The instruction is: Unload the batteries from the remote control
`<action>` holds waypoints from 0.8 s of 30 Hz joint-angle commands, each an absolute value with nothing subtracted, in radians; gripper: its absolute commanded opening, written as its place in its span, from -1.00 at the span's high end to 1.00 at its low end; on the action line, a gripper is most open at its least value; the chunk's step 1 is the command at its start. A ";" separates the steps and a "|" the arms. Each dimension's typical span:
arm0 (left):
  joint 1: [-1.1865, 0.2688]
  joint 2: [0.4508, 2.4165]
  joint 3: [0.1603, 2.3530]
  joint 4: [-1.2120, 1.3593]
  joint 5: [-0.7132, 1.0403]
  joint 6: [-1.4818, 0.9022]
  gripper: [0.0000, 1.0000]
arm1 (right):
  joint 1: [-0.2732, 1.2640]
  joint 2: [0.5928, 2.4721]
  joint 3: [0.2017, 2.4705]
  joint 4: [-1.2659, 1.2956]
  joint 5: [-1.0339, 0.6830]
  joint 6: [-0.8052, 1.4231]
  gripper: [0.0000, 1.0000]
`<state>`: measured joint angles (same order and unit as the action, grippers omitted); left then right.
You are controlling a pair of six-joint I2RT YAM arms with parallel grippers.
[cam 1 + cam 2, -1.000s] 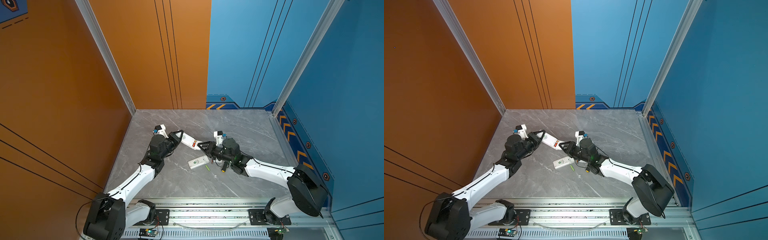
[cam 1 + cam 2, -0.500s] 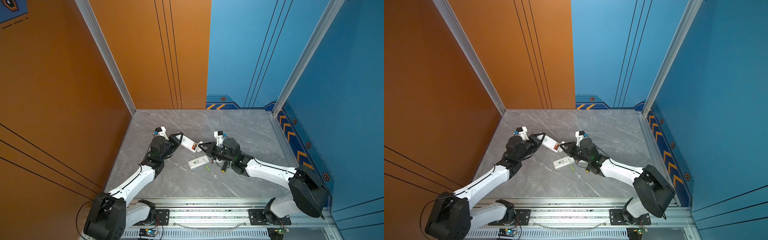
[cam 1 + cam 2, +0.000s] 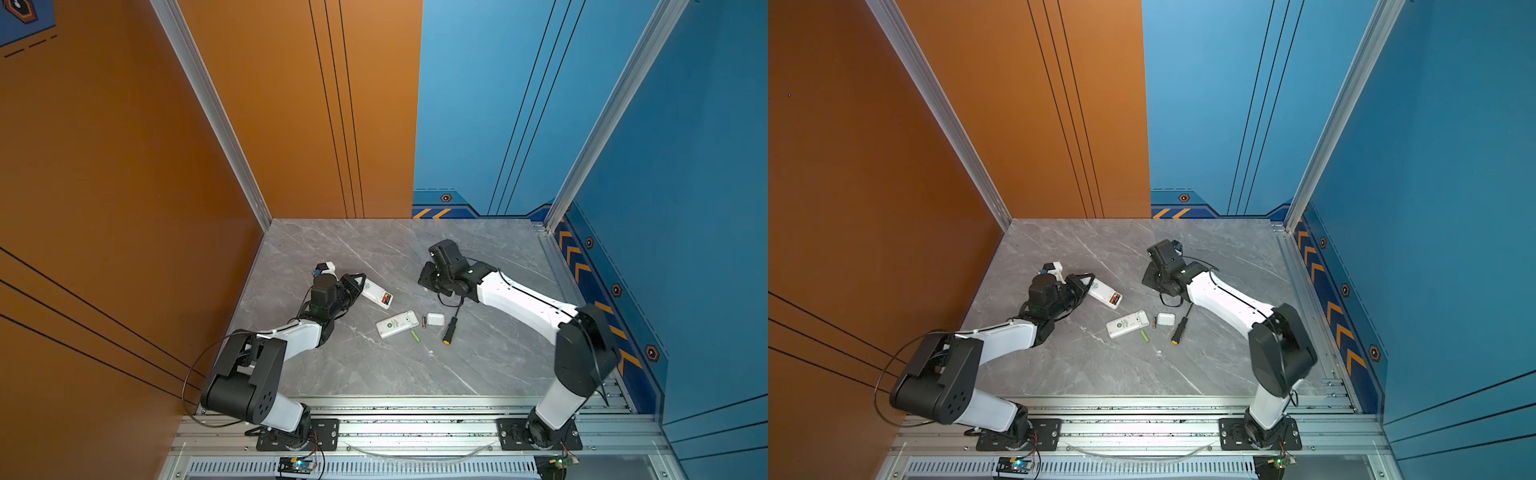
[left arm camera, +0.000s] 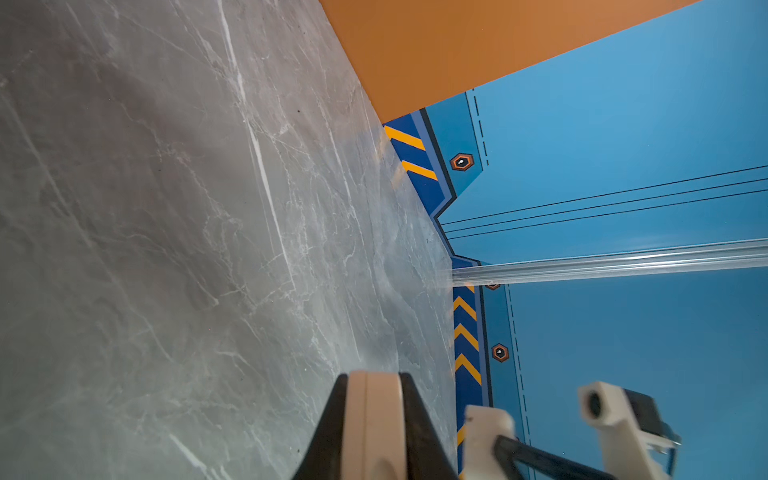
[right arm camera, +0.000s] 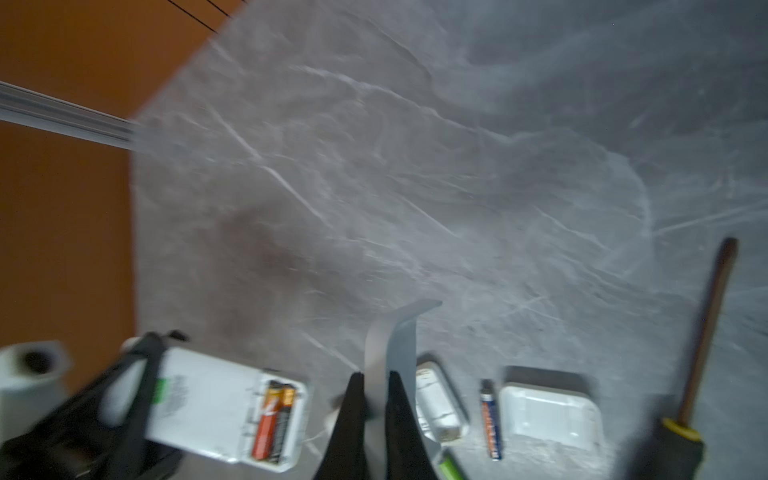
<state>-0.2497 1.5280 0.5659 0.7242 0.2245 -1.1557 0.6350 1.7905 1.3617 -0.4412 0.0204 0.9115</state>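
The right gripper will move down to the bare tabletop beyond the other white lid (image 3: 434, 301) (image 5: 540, 280), since that tabletop is below, and let go of the curved lid clear of the screwdriver.
My left gripper (image 3: 360, 283) is shut on one end of a white remote control (image 3: 374, 292) held just above the table. Its battery bay is open, showing an orange-red battery (image 5: 268, 419) with a dark one (image 5: 284, 419) beside it. My right gripper (image 5: 376, 378) hangs raised to the right of the remote, apart from it, shut on a thin curved white lid (image 5: 395, 332). On the table lie a green battery (image 3: 414, 336) and a dark battery (image 3: 424, 322). In the left wrist view the remote (image 4: 374, 415) shows edge-on between the jaws.
A second white remote (image 3: 397, 324) lies face down mid-table, its battery bay open. Another white lid (image 3: 435, 319) and a black-and-yellow screwdriver (image 3: 451, 328) rest just right of it. Orange wall on the left, blue walls at the back and right, and a metal rail along the front.
My right gripper has closed, pulled off the remote's end and moved down and to the right with the lid in it. The left gripper still holds the remote, which has come down closer to the table.
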 commanded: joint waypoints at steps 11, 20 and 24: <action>-0.278 1.910 0.625 1.192 0.118 -1.264 0.93 | 0.631 2.045 1.543 -0.733 0.268 0.797 0.88; -0.364 1.940 0.605 1.146 0.033 -1.258 -0.15 | 0.608 2.005 1.517 -0.681 0.258 0.764 -0.10; -0.367 1.905 0.586 1.084 0.040 -1.248 -0.57 | 0.599 1.890 1.483 -0.711 0.270 0.767 -0.45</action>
<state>-0.3702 1.9274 0.6014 1.1141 0.0647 -1.2636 0.6060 1.9991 1.5017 -0.6743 0.2382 0.7692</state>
